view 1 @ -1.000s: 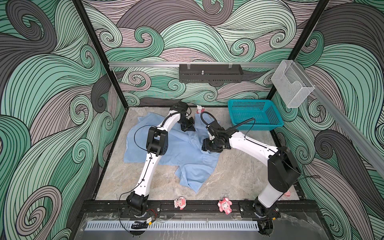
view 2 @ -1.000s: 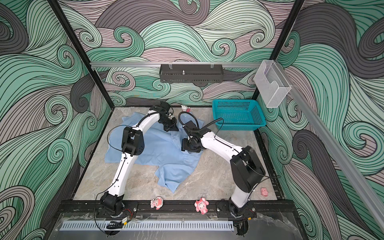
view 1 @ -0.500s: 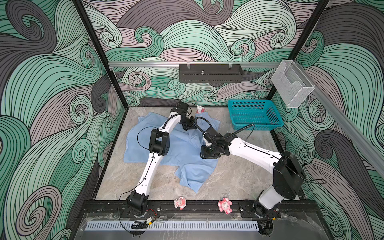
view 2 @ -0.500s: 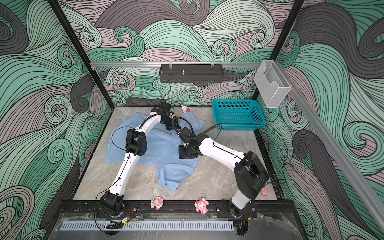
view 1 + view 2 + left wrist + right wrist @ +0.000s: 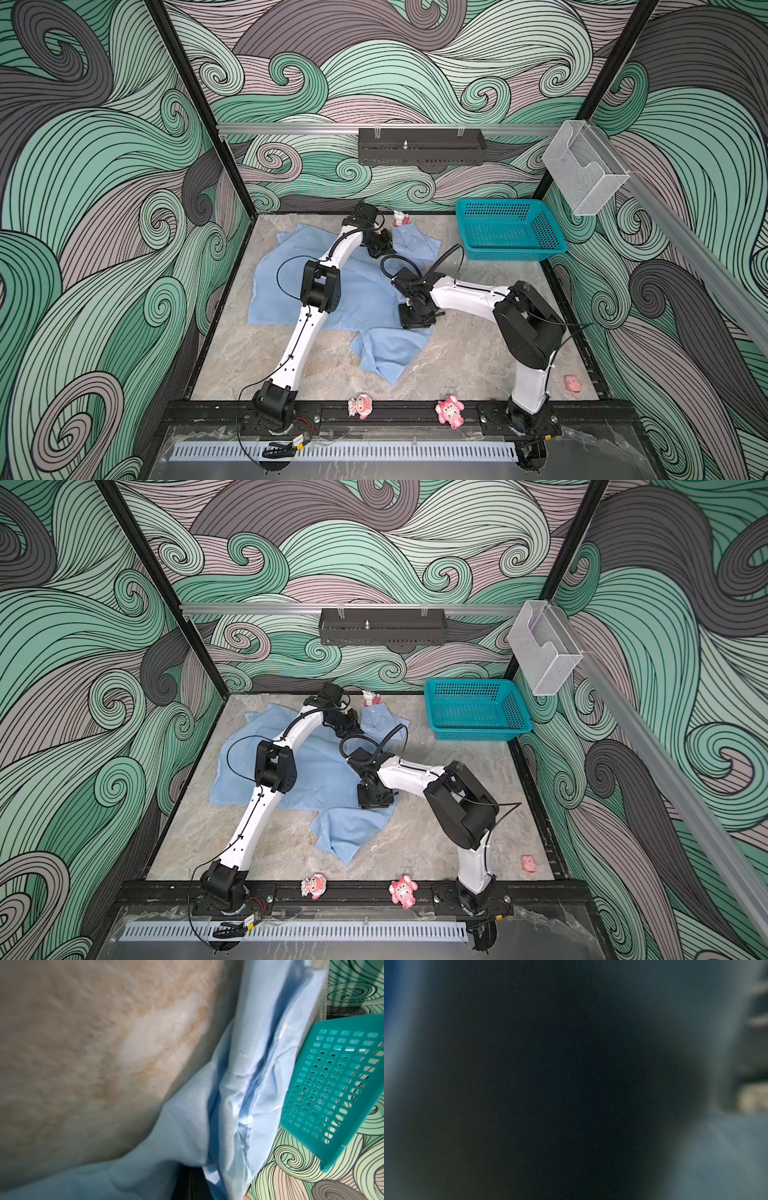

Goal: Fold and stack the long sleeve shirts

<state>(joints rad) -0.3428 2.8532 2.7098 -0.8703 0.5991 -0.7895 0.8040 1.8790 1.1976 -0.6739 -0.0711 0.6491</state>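
I will keep my left gripper low over the shirt's far part (image 5: 397, 249) (image 5: 226, 1148) next, open its fingers and let go of the fold, because the cloth beside it is lying on the tabletop.
One long sleeve shirt (image 5: 361, 291) (image 5: 324, 779), light blue, lies spread and rumpled across the marble table in both top views. My left gripper (image 5: 380, 245) (image 5: 351, 729) is at the shirt's far part, shut on a fold of it. The left wrist view shows that fold (image 5: 239, 1105) rising toward the jaws, whose dark tips show at the bottom centre. My right gripper (image 5: 415, 320) (image 5: 374, 800) points straight down onto the shirt near its front right edge. The right wrist view is dark and blurred with blue cloth against the lens, so its jaws do not show.
A teal basket (image 5: 511, 252) (image 5: 478, 731) (image 5: 332, 1084) stands at the back right of the table. A small white figure (image 5: 400, 217) stands by the back wall. Pink toys (image 5: 360, 406) (image 5: 449, 410) sit on the front rail, another one (image 5: 572, 383) at the front right.
My right gripper has moved toward the front over the shirt and come down onto it. The left gripper has stayed at the back, holding the fold.
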